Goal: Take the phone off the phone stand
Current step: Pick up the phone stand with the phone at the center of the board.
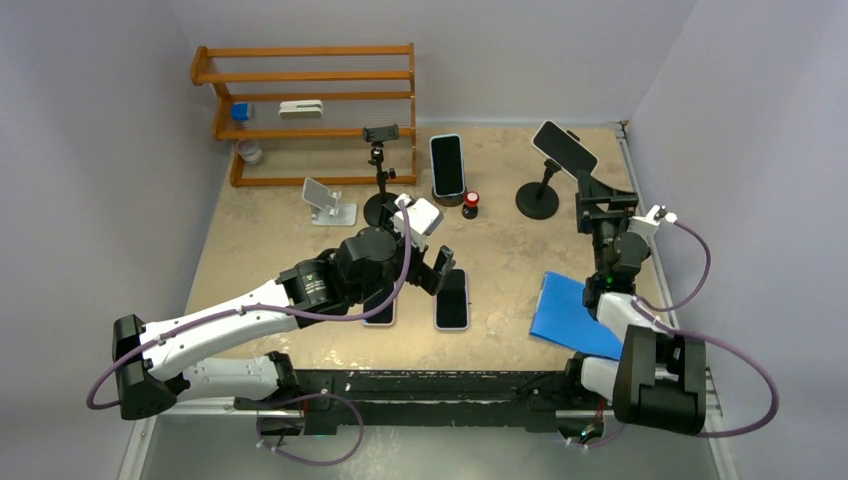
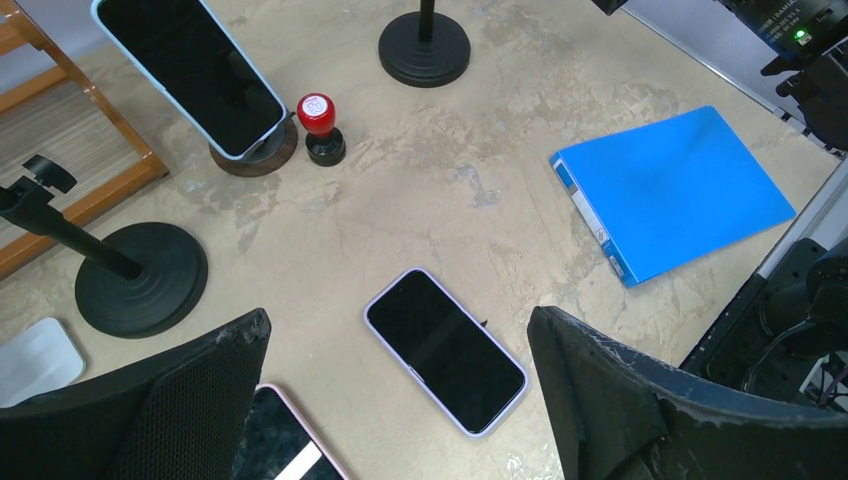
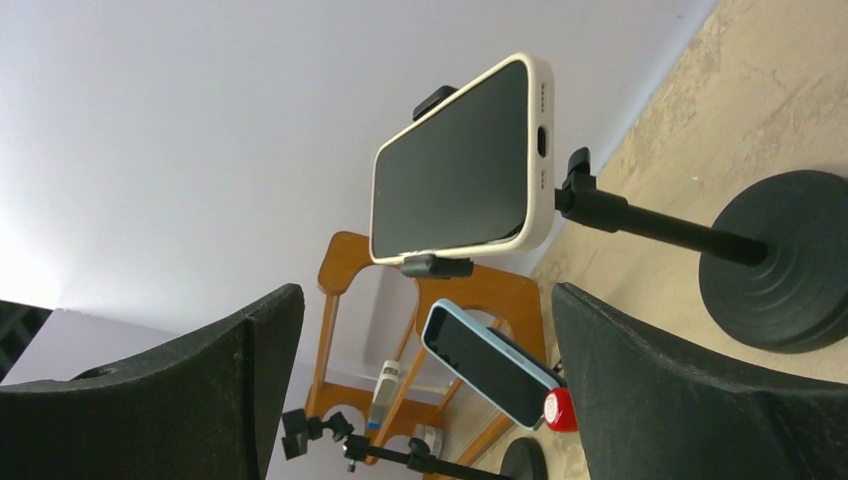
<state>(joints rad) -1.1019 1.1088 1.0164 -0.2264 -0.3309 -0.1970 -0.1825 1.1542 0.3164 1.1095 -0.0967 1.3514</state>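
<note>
My right gripper moves outward next, toward the left in the top view, around the phone's bare port end [image 1: 589,168] [image 3: 540,168], since clamps hold the white-cased phone's long edges.
A white-cased phone [image 1: 565,147] is clamped in a black pole stand [image 1: 537,201] at the back right. In the right wrist view this phone [image 3: 460,160] is held by clamps above its stand's base [image 3: 785,260]. My right gripper [image 1: 603,197] is open and empty, just right of that phone and apart from it; its jaws stand wide [image 3: 425,300]. A blue-cased phone [image 1: 447,165] leans on a round wooden stand at back centre. My left gripper [image 1: 418,278] is open and empty [image 2: 398,330], above a lilac-cased phone [image 2: 445,350] lying flat on the table.
A pink-cased phone [image 1: 380,310] lies flat beside the lilac one. An empty black clamp stand [image 1: 380,170] and a white folding stand [image 1: 328,200] are at back left. A red stamp [image 1: 471,204], a blue binder [image 1: 575,312] and a wooden rack [image 1: 310,100] are also there.
</note>
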